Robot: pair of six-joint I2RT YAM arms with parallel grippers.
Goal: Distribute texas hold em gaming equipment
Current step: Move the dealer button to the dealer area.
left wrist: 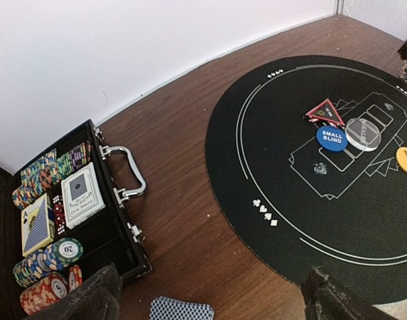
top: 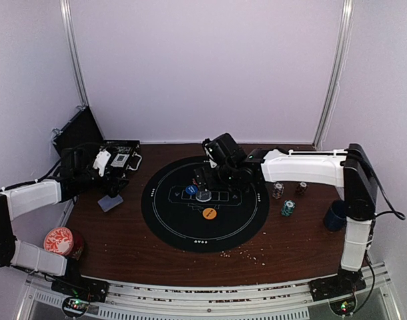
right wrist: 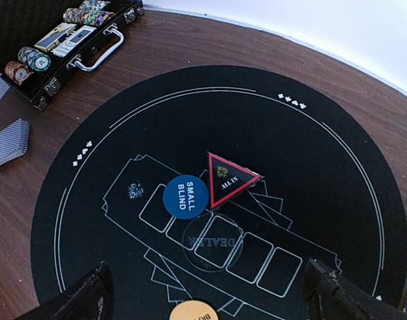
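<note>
The clear Dealer disc (right wrist: 213,241) is lying flat below my open fingers, so my right gripper should lower next, with one finger to each side of the disc's rim.
A blue Small Blind button (right wrist: 185,197), a red-edged All In triangle marker (right wrist: 229,177), a clear Dealer disc (right wrist: 213,241) and an orange button (right wrist: 198,311) lie mid-mat. My right gripper (right wrist: 207,297) hovers open above them, with nothing between its fingers. Three striped chip stacks (top: 287,208) stand on the wood right of the mat. An open black case (left wrist: 70,213) holds more chips (left wrist: 47,267) and boxed cards. A grey-blue-backed deck (left wrist: 180,310) lies on the wood under my open left gripper (left wrist: 210,301), which sits beside the case.
The round black mat (top: 203,230) covers the table's middle. A dark blue mug (top: 335,215) stands at the right edge near the right arm. A red-topped round can (top: 60,240) sits front left. The case's handle (left wrist: 127,173) points toward the mat.
</note>
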